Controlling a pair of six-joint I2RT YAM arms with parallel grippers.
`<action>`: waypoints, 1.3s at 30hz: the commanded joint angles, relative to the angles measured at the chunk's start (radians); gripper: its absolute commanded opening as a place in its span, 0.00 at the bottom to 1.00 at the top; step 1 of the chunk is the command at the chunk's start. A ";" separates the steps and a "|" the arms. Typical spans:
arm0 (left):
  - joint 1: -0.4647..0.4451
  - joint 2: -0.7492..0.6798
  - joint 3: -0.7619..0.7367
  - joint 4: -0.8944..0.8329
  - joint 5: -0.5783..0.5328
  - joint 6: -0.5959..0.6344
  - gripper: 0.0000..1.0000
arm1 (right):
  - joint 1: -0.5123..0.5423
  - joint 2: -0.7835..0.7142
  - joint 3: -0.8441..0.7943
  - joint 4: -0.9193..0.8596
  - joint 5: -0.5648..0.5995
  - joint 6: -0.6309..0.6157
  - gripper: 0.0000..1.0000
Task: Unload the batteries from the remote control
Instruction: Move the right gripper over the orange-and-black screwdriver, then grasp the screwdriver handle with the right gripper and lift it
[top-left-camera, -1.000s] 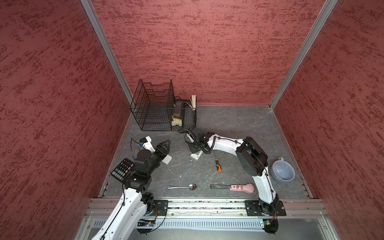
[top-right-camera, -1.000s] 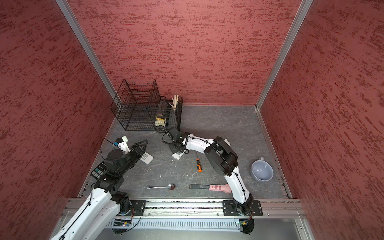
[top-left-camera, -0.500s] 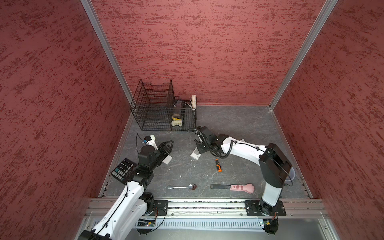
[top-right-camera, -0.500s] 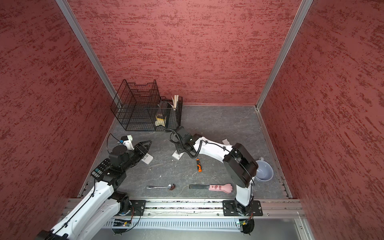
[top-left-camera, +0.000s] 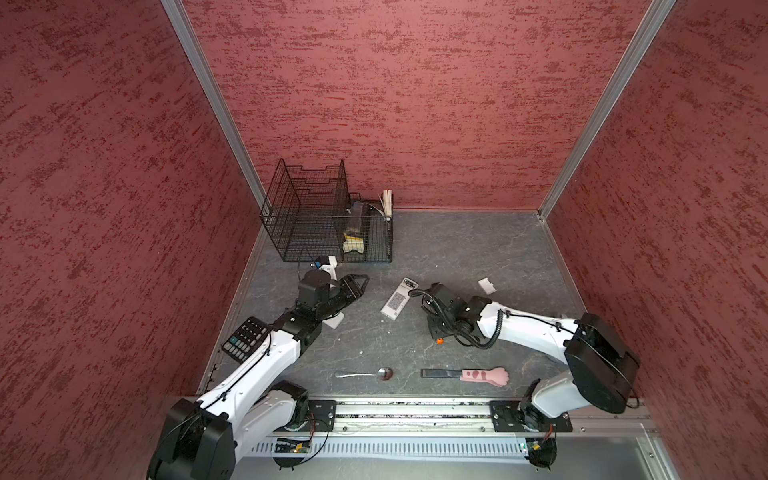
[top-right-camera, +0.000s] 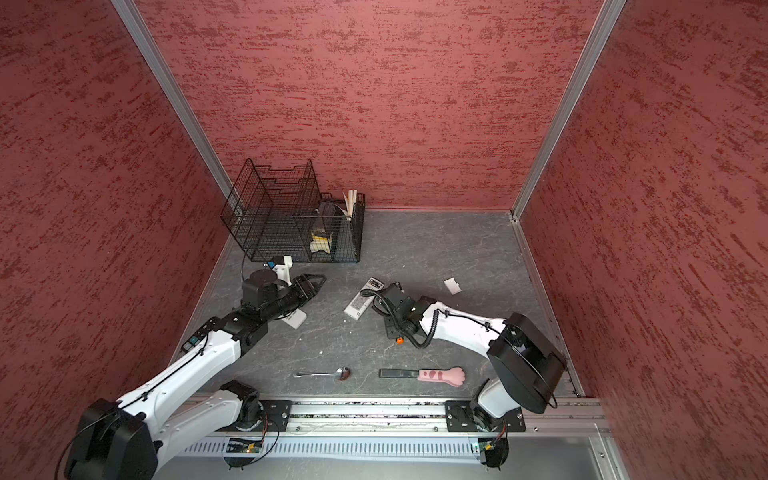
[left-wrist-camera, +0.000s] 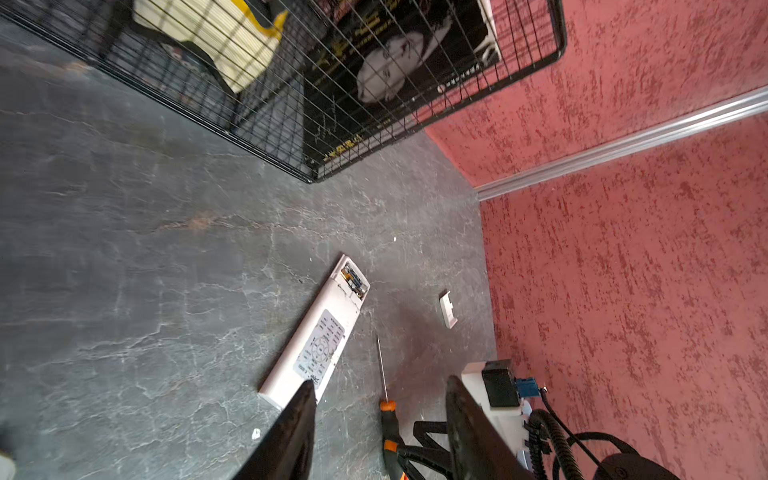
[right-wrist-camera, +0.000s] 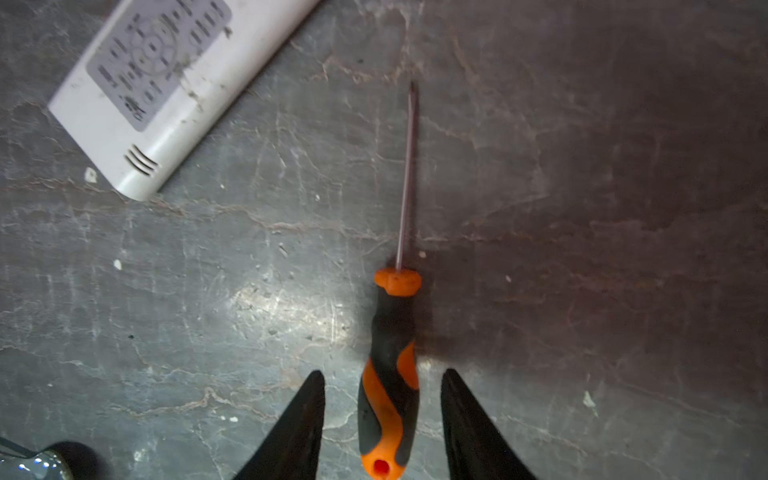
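My right gripper moves down and a little back toward my base onto the screwdriver's orange-and-black handle (top-left-camera: 439, 341) (right-wrist-camera: 389, 412) next and closes, since the handle lies between its open fingers.
The white remote control (top-left-camera: 397, 300) (left-wrist-camera: 316, 336) lies face down mid-table, its battery compartment (left-wrist-camera: 353, 279) uncovered at the far end. Dark batteries (top-left-camera: 409, 284) with gold marks sit inside it. My left gripper (left-wrist-camera: 380, 380) (top-left-camera: 361, 283) hovers open and empty to the remote's left, pointing at it. My right gripper (right-wrist-camera: 382, 372) (top-left-camera: 433, 328) stands open just right of the remote, over an orange-and-black screwdriver (right-wrist-camera: 390, 374) that lies on the table. Its handle is between the fingers with a gap on each side.
The white battery cover (top-left-camera: 487, 285) lies to the back right. A second white remote (top-left-camera: 336, 322) and a calculator (top-left-camera: 245, 343) lie under my left arm. A wire rack (top-left-camera: 316, 216) fills the back left corner. A spoon (top-left-camera: 365, 374) and a pink paw-handled tool (top-left-camera: 484, 375) lie near the front.
My right gripper drew back from the remote's far end to above the screwdriver and opened. The right arm swung out to the right. My left gripper reached further toward the remote.
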 joint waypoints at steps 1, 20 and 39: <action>-0.025 0.021 0.028 0.019 -0.024 0.029 0.50 | 0.009 -0.017 -0.022 0.020 -0.015 0.038 0.48; -0.040 0.092 0.035 0.061 -0.014 0.015 0.50 | 0.024 -0.092 -0.099 0.078 -0.021 0.071 0.18; -0.158 0.320 0.024 0.448 0.112 -0.116 0.52 | 0.022 -0.289 -0.078 0.248 -0.236 -0.028 0.15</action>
